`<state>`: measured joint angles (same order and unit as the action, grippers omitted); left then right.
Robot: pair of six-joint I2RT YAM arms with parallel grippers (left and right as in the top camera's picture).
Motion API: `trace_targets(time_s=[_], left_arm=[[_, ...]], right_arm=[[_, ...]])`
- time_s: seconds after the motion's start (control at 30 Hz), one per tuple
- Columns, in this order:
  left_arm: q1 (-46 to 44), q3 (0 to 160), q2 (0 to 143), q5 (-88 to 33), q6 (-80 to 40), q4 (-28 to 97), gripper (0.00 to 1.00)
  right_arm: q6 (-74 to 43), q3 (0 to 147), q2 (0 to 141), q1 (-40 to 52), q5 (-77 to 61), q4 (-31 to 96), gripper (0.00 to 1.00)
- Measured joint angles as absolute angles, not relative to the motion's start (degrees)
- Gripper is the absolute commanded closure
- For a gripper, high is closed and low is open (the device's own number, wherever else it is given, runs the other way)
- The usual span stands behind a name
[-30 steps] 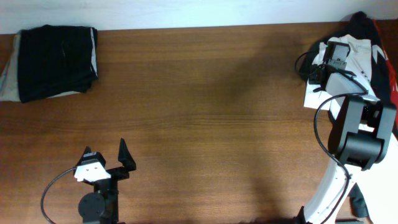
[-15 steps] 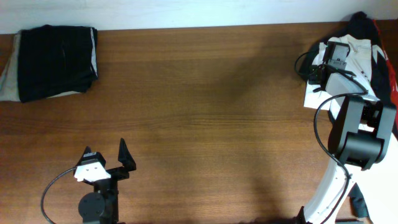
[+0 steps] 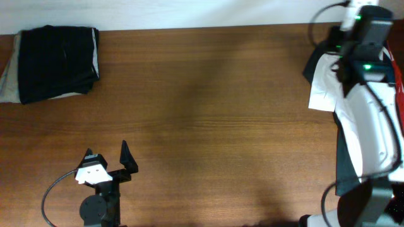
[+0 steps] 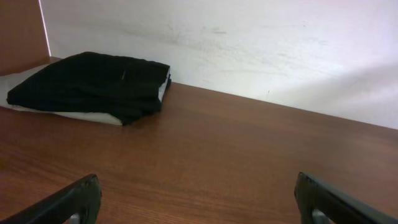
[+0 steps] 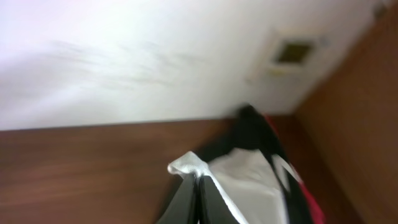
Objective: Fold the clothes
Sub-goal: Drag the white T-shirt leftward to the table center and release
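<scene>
My right gripper moves its fold of the T-shirt (image 3: 323, 82) to the left in the overhead view next, across bare wood toward my left gripper.
The white T-shirt (image 3: 323, 82) lies bunched at the table's right edge, partly under my right arm (image 3: 369, 38). In the right wrist view my right gripper (image 5: 198, 179) is shut on a fold of the white T-shirt (image 5: 249, 177) and holds that edge up above the table. In the overhead view its jaws are hidden beneath the raised wrist. My left gripper (image 3: 106, 151) is open and empty near the front left, and its two fingertips (image 4: 196, 186) frame bare wood.
A black garment with red and white marks (image 5: 256, 127) lies under and behind the shirt at the right edge (image 3: 398, 79). A folded black and beige bundle (image 3: 57, 60) sits at the back left, also in the left wrist view (image 4: 93, 84). A white wall runs behind the table.
My right arm has risen from low over the clothes pile to high above it, with the shirt's edge in its jaws. The left arm has not moved.
</scene>
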<state>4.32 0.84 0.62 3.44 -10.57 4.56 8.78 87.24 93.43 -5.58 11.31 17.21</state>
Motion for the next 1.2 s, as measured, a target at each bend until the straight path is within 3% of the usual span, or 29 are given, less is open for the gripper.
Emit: trace_targets(time_s=[0.13,0.33,0.37,0.47,0.57,0.6,0.63,0.73,0.87,1.0,1.2], left_arm=[[4.3,0.8,0.6,3.4,-10.5,4.5,0.01],[4.3,0.8,0.6,3.4,-10.5,4.5,0.01],[4.3,0.8,0.6,3.4,-10.6,4.6,0.01],[4.3,0.8,0.6,3.4,-10.6,4.5,0.01],[4.3,0.8,0.6,3.4,-10.6,4.6,0.01],[4.3,0.8,0.6,3.4,-10.6,4.6,0.01],[4.3,0.8,0.6,3.4,-10.6,4.6,0.01],[4.3,0.8,0.6,3.4,-10.5,4.5,0.01],[4.3,0.8,0.6,3.4,-10.6,4.6,0.01],[4.3,0.8,0.6,3.4,-10.6,4.5,0.01],[4.3,0.8,0.6,3.4,-10.6,4.5,0.01]], right_arm=[[6.4,87.2,90.9,11.7,10.0,16.3,0.96],[-6.0,87.2,92.2,36.0,4.3,6.9,0.96],[-7.9,87.2,93.1,39.1,3.7,5.8,0.92],[-14.4,87.2,98.6,48.7,2.3,2.0,0.46],[-16.7,87.2,101.2,51.9,2.8,1.2,0.22],[-16.6,87.2,101.2,51.5,3.5,1.2,0.15],[-16.2,87.2,101.0,51.0,3.8,1.7,0.01],[-16.3,87.2,98.2,46.7,6.4,7.8,0.01],[-16.3,88.0,88.4,31.2,10.4,27.6,0.01],[-16.3,88.1,87.5,15.3,11.7,41.9,0.01],[-16.3,88.0,89.3,0.0,11.6,52.4,0.01]])
